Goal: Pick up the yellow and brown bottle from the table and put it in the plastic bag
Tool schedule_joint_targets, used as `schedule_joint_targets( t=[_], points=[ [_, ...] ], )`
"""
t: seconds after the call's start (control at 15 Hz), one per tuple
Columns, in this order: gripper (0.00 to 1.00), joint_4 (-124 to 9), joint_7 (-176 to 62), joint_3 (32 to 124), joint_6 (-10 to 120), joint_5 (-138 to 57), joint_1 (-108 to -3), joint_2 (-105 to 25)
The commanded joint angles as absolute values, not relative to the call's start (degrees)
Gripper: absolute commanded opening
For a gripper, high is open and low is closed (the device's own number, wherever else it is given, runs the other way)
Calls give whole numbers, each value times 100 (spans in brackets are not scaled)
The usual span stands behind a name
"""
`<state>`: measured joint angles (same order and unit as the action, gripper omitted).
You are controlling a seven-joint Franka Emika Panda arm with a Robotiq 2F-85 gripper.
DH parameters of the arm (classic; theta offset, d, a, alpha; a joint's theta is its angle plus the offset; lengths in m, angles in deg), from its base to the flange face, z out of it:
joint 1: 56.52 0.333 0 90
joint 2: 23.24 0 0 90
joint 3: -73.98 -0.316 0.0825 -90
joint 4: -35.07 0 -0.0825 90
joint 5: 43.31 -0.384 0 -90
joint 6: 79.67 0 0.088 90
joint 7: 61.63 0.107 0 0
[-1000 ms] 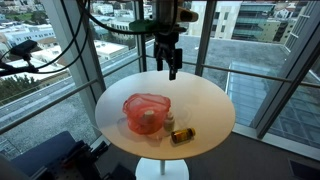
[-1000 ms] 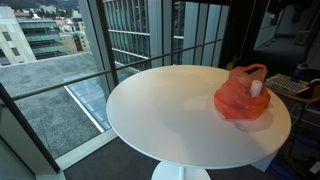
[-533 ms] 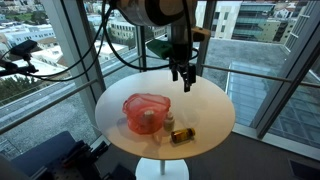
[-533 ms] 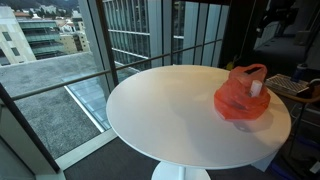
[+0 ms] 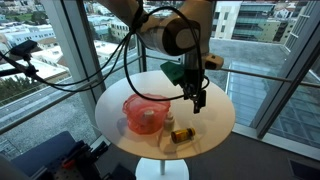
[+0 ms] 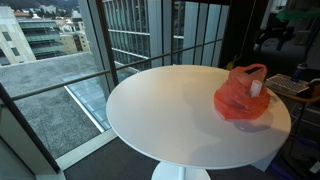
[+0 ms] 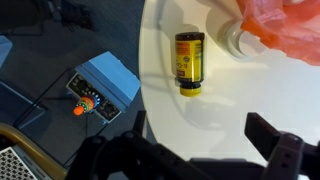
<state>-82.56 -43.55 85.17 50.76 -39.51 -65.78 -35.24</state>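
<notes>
My gripper moves toward the bottle next, toward the top of the wrist view. It lowers the open fingers astride its body (image 5: 182,136) (image 7: 189,62) meanwhile, since the bottle lies below.
The yellow and brown bottle (image 5: 182,135) lies on its side on the round white table (image 5: 215,105), near the front edge and just beside the red plastic bag (image 5: 146,112). In the wrist view the bottle (image 7: 188,62) lies above my gripper (image 7: 205,135), which is open and empty with its fingers spread wide over bare tabletop. In an exterior view my gripper (image 5: 198,99) hangs above the table, a little behind the bottle. The bag (image 6: 242,95) also shows at the table's right side in the other exterior view, and the gripper (image 6: 277,35) is higher up and behind it there.
A small white-capped bottle (image 5: 168,122) stands between the bag and the lying bottle; it also shows in the wrist view (image 7: 232,40). A blue box (image 7: 105,85) sits on the floor past the table edge. Glass walls surround the table.
The arm has come down from high above the table, moving to the right, so the gripper now hangs lower over the table near the bottle. The bottle and bag have not moved.
</notes>
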Motion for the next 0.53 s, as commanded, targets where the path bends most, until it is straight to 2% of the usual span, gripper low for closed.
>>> schedule_joint_targets(
  t=[0.0,0.47],
  points=[
    [100,-8084,-4336,8607,5297,-4170,-6674,-3924],
    [100,-8147,-4363,8701,5940,-4388,-6721,-4609]
  ],
)
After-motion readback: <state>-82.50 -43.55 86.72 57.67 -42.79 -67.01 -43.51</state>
